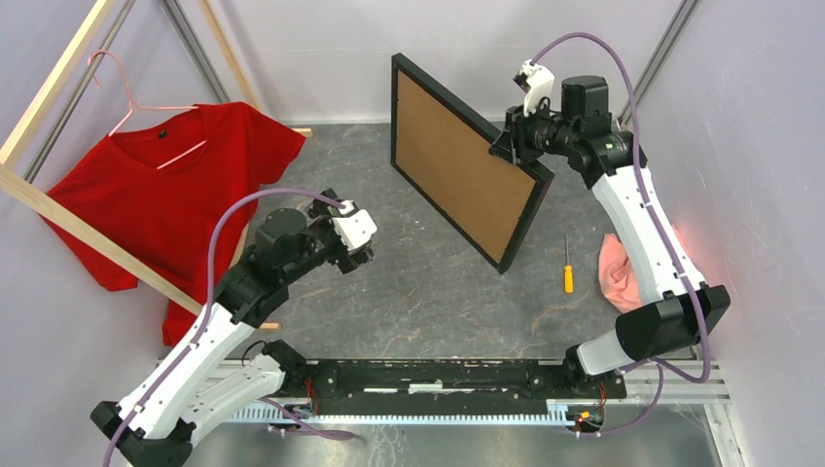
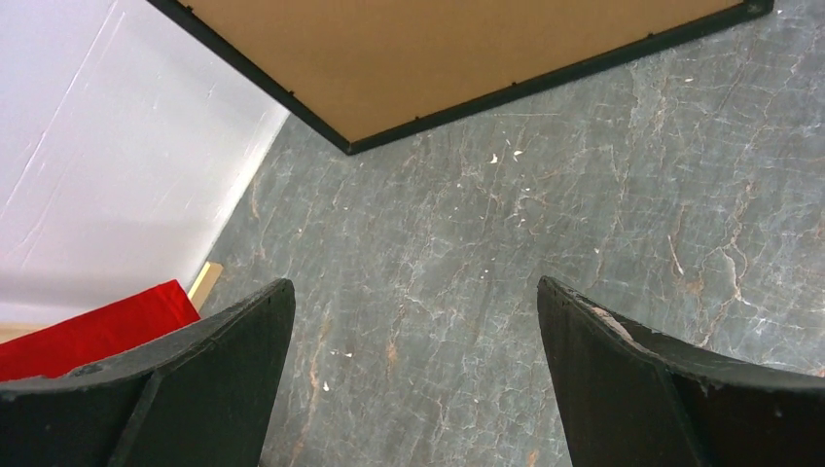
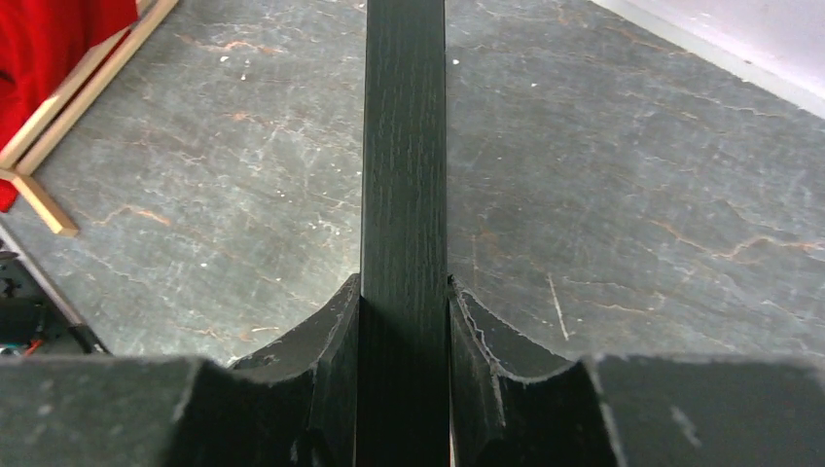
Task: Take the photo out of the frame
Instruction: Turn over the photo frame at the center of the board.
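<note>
The frame still stands tilted, so I need to lower its held edge in my right gripper onto the tabletop (image 1: 551, 214) beside the screwdriver below and release it next.
The black frame (image 1: 530, 209) stands on edge at the middle back of the table, its brown backing board (image 1: 457, 165) turned toward me. My right gripper (image 1: 513, 144) is shut on the frame's upper right edge; in the right wrist view the black edge (image 3: 404, 146) runs straight up between both fingers (image 3: 326, 336). The photo is hidden behind the backing. My left gripper (image 1: 362, 255) hovers open over the table left of the frame, nothing between its fingers (image 2: 229, 360). The left wrist view shows the frame's lower corner (image 2: 350, 148) ahead.
A red T-shirt (image 1: 180, 209) on a pink hanger hangs from a pale wooden rack (image 1: 58, 219) at the left. An orange-handled screwdriver (image 1: 568, 265) and a pink cloth (image 1: 617, 268) lie right of the frame. White walls close the back and sides.
</note>
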